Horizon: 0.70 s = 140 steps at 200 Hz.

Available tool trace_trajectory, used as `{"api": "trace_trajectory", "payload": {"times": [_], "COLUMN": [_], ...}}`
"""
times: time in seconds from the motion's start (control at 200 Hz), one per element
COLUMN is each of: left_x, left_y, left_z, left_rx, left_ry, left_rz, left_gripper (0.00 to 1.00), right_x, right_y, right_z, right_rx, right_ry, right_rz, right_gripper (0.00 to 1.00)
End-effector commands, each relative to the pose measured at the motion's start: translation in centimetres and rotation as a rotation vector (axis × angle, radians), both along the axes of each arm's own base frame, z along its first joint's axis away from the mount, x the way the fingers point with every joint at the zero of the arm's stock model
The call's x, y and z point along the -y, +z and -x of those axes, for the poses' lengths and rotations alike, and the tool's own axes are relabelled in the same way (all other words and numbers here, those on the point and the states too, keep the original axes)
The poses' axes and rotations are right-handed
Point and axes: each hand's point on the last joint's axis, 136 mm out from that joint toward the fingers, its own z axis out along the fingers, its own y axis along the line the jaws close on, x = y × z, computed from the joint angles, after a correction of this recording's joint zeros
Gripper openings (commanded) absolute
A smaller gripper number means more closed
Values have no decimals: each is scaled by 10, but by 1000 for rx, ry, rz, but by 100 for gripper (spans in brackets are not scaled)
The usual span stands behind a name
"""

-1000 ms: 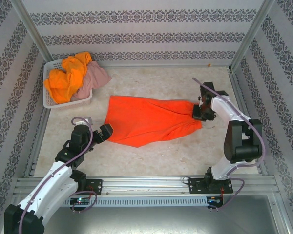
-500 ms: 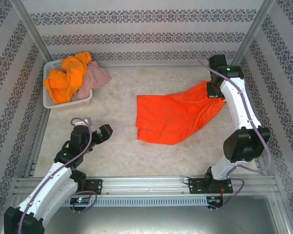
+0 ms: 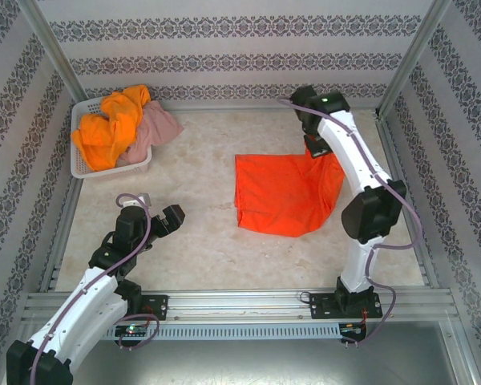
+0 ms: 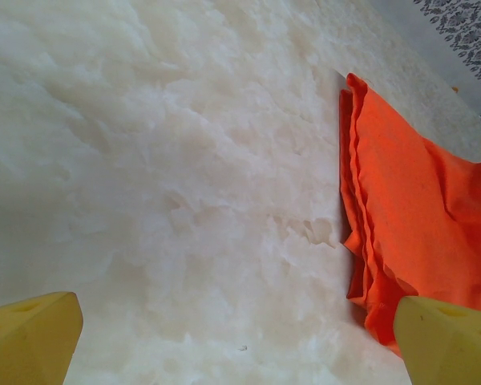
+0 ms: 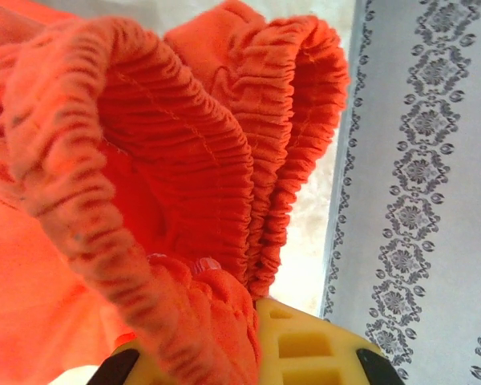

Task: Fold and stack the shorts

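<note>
I should carry the waistband next with my right gripper across the red-orange shorts, down onto their hem edge's far corner [image 3: 241,162], and let go of it there, because that end of the shorts lies flat.
Red-orange shorts [image 3: 282,196] lie on the table right of centre, their right end lifted off the surface. My right gripper [image 3: 317,148] is shut on the gathered waistband [image 5: 184,160] and holds it above the cloth's far right corner. In the right wrist view the bunched elastic is clamped beside a yellow finger [image 5: 313,345]. My left gripper [image 3: 172,218] rests open near the front left, nothing between its yellow fingertips [image 4: 32,337]. The shorts' folded left edge [image 4: 369,208] lies a short way to its right. Yellow-orange shorts [image 3: 112,128] and pink shorts [image 3: 156,128] are heaped in the basket.
The white mesh basket [image 3: 88,168] stands at the back left corner. Patterned walls and metal posts [image 3: 405,64] close in the table on three sides. Bare marble tabletop [image 3: 192,257] stretches between the left gripper and the red-orange shorts.
My right gripper has swung from the right side toward the back and left, lifting the waistband with it. The red-orange shorts slid right and bunched narrower. The left arm stayed still.
</note>
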Motion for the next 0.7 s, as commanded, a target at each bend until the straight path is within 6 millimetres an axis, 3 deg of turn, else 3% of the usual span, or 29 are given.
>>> {"api": "trace_trajectory", "payload": {"times": [0.0,0.155,0.315,0.37,0.43,0.465,0.515,0.584,0.694], "left_x": [-3,-2,-1,1,2,2,2,2,1], "left_y": [5,3,2,1,2,2,4,5,9], "left_z": [-1,-2,-3,-3,-3,-3,-3,-2,-2], "left_rx": [14,10,6,6,6,5,7,10,25], "left_ry": [5,4,5,2,0,-2,-5,-6,-4], "left_rz": [-14,-11,0,6,11,13,13,12,16], "left_gripper": [100,100,100,100,100,100,100,100,100], "right_x": [-28,-88,-174,-210,-252,-275,-297,-320,-328], "right_y": [4,-9,-51,-64,-69,-65,-50,-21,21], "right_z": [8,6,13,19,30,36,42,42,36], "right_rx": [-13,-19,-119,-167,-231,-261,-270,-238,-140], "right_ry": [-4,54,145,182,235,260,273,289,247], "right_rz": [-22,-94,-251,-352,-516,-630,-775,-987,-1316], "right_gripper": [0,4,14,21,38,54,68,78,91]}}
